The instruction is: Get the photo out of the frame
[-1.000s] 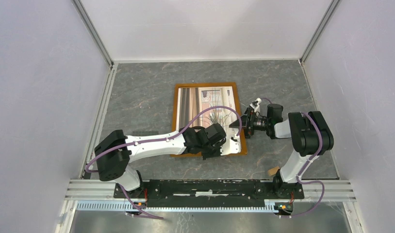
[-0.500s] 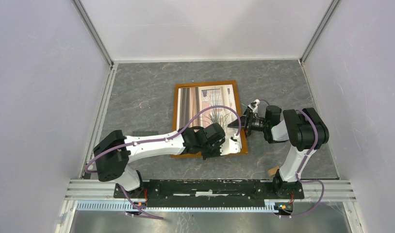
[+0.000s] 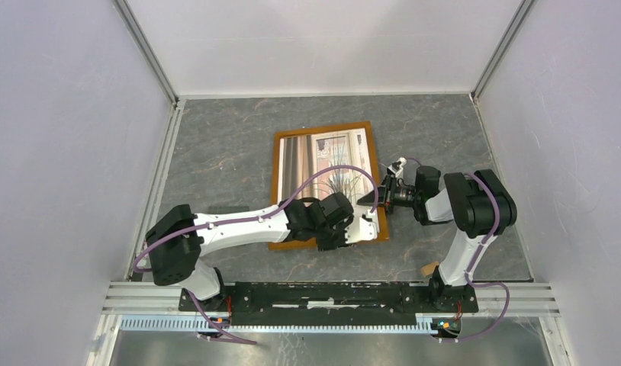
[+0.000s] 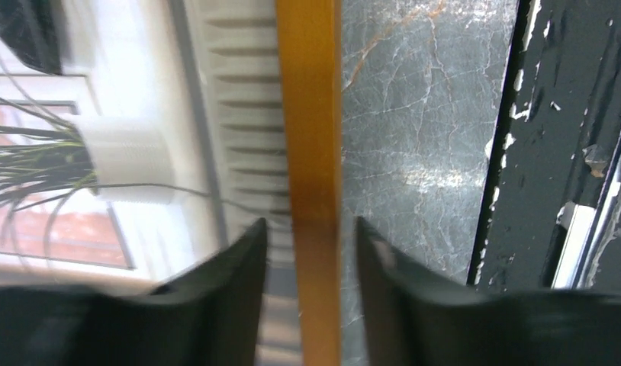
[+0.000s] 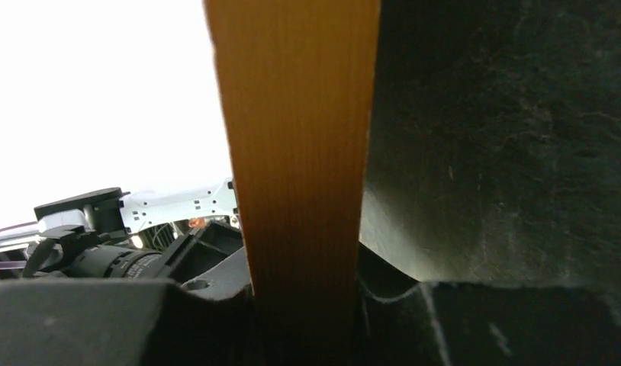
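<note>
Next, my right gripper lifts the frame's border (image 4: 311, 114), turns the frame over, lowers it face down onto the table and releases it, since the photo faces up.
The frame (image 3: 275, 191), with its narrow orange-brown border, is held face up above the grey table. The photo (image 3: 323, 164) of a spiky potted plant sits inside it. My left gripper (image 3: 352, 232) is at the middle of the frame's near border. In the left wrist view its fingers (image 4: 239, 267) straddle the border (image 4: 311, 114) with a gap on each side, and the photo (image 4: 124, 152) shows to the left. My right gripper (image 3: 372, 200) reaches in from the right. In the right wrist view this gripper (image 5: 304, 274) presses on both sides of the border (image 5: 296, 137).
A black rail (image 3: 330, 293) with both arm bases runs along the near edge. A small tan piece (image 3: 428, 267) lies by the right base. White walls enclose the marbled table top (image 3: 216, 152) on three sides.
My right gripper has closed onto the frame's right border. The left jaws have opened a little off the near border. The frame has turned slightly, its far end shifting away.
</note>
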### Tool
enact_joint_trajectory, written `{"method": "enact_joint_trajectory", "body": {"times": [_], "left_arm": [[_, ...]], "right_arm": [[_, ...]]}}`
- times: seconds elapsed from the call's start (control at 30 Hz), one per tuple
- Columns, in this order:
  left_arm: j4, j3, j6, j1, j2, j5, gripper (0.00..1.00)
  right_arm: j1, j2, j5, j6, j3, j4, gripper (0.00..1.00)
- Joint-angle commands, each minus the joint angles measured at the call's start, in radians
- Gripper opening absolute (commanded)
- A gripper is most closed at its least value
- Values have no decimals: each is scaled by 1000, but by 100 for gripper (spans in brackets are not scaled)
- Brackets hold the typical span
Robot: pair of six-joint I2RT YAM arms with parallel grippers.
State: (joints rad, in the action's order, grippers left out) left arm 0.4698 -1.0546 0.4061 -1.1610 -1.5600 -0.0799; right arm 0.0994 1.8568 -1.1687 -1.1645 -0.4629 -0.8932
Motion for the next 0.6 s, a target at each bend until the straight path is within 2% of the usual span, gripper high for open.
{"method": "enact_joint_trajectory", "body": {"times": [0.0, 0.17, 0.2, 0.33, 0.47, 0.57], "left_arm": [[24, -99, -8, 32, 42, -9, 61], [175, -198, -61, 102, 77, -94, 86], [225, -235, -70, 125, 76, -126, 99], [360, -367, -132, 251, 70, -211, 100], [425, -468, -193, 421, 66, -259, 100], [468, -539, -205, 533, 60, -261, 100]], "right_arm": [[14, -99, -32, 103, -55, 116, 0], [10, -203, 13, 347, -133, 474, 0], [11, -223, 32, 424, -158, 564, 0], [9, -282, 147, 736, -335, 985, 0], [8, -305, 247, 933, -492, 1212, 0], [8, -324, 308, 1041, -581, 1298, 0]]}}
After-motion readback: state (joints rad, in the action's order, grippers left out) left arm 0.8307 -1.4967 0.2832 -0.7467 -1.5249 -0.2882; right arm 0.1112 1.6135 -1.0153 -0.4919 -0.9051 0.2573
